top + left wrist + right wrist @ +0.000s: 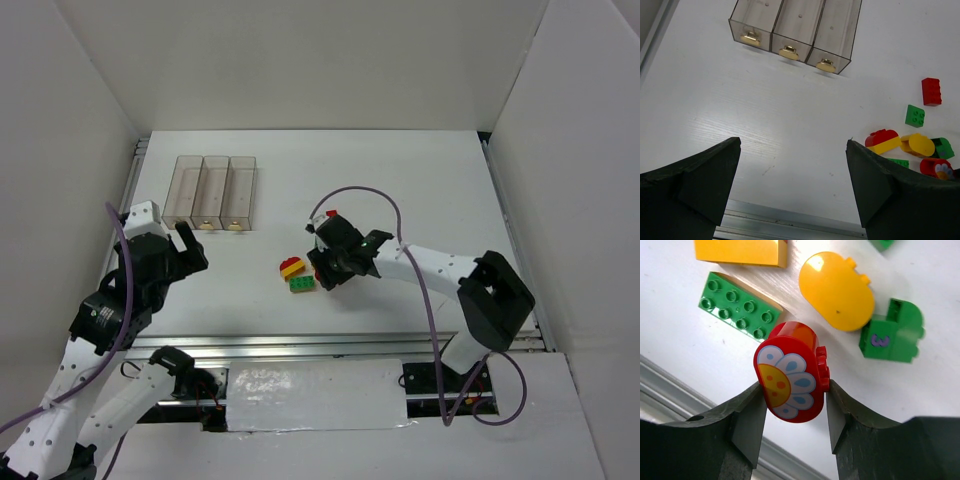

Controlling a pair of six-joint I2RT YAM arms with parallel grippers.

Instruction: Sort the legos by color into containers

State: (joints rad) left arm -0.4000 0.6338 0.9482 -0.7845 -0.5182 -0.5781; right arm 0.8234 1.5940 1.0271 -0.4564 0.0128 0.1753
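Next, the right gripper carries the red rounded lego outward. The container closest to the pile stands empty, so the gripper then releases the lego over its near end (237,212).
My right gripper (794,392) is shut on a red rounded lego with a flower print (790,371), held just over the pile. Below it lie a green studded brick (737,305), a yellow rounded brick (837,290), a green brick marked 3 (890,332) and a yellow block (740,251). In the top view the right gripper (325,270) sits beside a red-and-yellow piece (291,267) and a green brick (300,285). The three clear containers (212,192) stand at the far left and look empty. My left gripper (792,141) is open and empty above bare table, near the containers (800,25).
A loose red brick (931,91) and a small green brick (915,115) lie apart from the pile, towards the back. A metal rail (300,348) runs along the table's near edge. White walls close in the left, back and right sides.
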